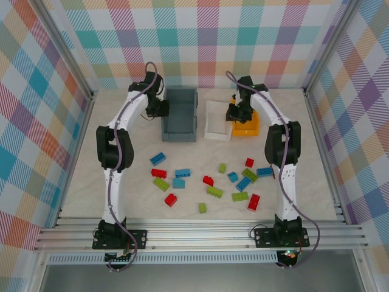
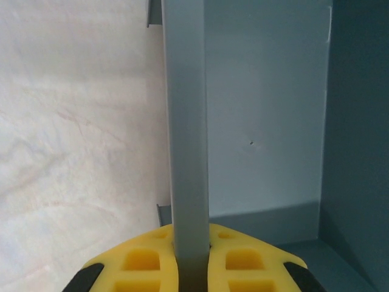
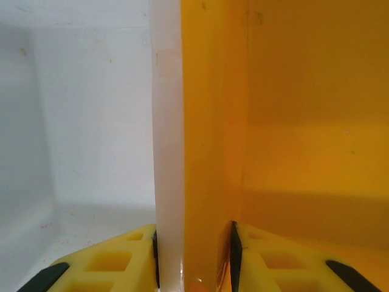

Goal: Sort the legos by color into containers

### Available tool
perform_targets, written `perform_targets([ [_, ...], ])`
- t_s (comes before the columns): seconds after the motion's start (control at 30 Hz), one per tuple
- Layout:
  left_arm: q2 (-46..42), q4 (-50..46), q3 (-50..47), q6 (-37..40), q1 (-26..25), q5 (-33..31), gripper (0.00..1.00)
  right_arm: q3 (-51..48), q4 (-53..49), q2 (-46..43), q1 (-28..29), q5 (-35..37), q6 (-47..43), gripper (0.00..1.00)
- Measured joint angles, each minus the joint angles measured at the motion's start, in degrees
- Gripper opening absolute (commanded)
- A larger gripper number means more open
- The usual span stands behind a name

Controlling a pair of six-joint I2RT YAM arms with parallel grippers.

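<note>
I will pull the grey-blue bin (image 1: 181, 114) by its side back toward the base with my left gripper and release it, because the far end of the bin is close to the checkered wall.
Three bins stand in a row at the back: the dark grey-blue bin (image 1: 181, 114), the white bin (image 1: 217, 125) and the orange-yellow bin (image 1: 246, 129). My left gripper (image 1: 159, 109) is shut on the grey-blue bin's left wall (image 2: 187, 121), its yellow fingers (image 2: 140, 261) pressed on either side. My right gripper (image 1: 236, 112) is shut on two touching walls at once: the white bin's wall (image 3: 167, 121) and the orange-yellow bin's wall (image 3: 213, 121). Loose legos lie scattered on the table nearer the arm bases, among them a blue one (image 1: 158, 159), a red one (image 1: 158, 173) and a lime green one (image 1: 161, 184).
The insides of the grey-blue bin (image 2: 267, 121), white bin (image 3: 91, 121) and orange-yellow bin (image 3: 316, 109) show no bricks. Checkered walls enclose the table on three sides. A metal rail (image 1: 194, 234) runs along the near edge.
</note>
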Motion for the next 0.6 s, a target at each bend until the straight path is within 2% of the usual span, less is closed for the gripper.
perform_targets([
  [0.17, -5.05, 0.15, -7.93, -0.35, -0.31, -1.01, 0.0, -0.37, 0.13, -0.35, 3.23, 0.22, -0.22, 0.4],
  [0.37, -6.49, 1.49, -10.21, -2.54, -0.31, -3.48, 0.0, -1.86, 1.25, -1.51, 4.94, 0.0, 0.96, 0.7],
  [0.47, -6.49, 1.49, -10.21, -3.1, -0.31, -4.68, 0.0, -5.07, 2.14, -3.87, 4.63, 0.46, 1.16, 0.76],
  [0.5, -6.51, 1.49, -10.21, -3.43, -0.33, -5.05, 0.03, -6.54, 2.62, -5.18, 4.39, 0.59, 1.25, 0.77],
  [0.57, -6.54, 1.46, -10.21, -4.0, -0.33, -5.49, 0.19, -9.46, 3.67, -8.0, 3.76, 0.79, 1.84, 0.8],
  [0.6, -6.56, 1.46, -10.21, -4.31, -0.33, -5.75, 0.23, -10.86, 4.26, -9.55, 3.39, 0.87, 2.25, 0.81],
])
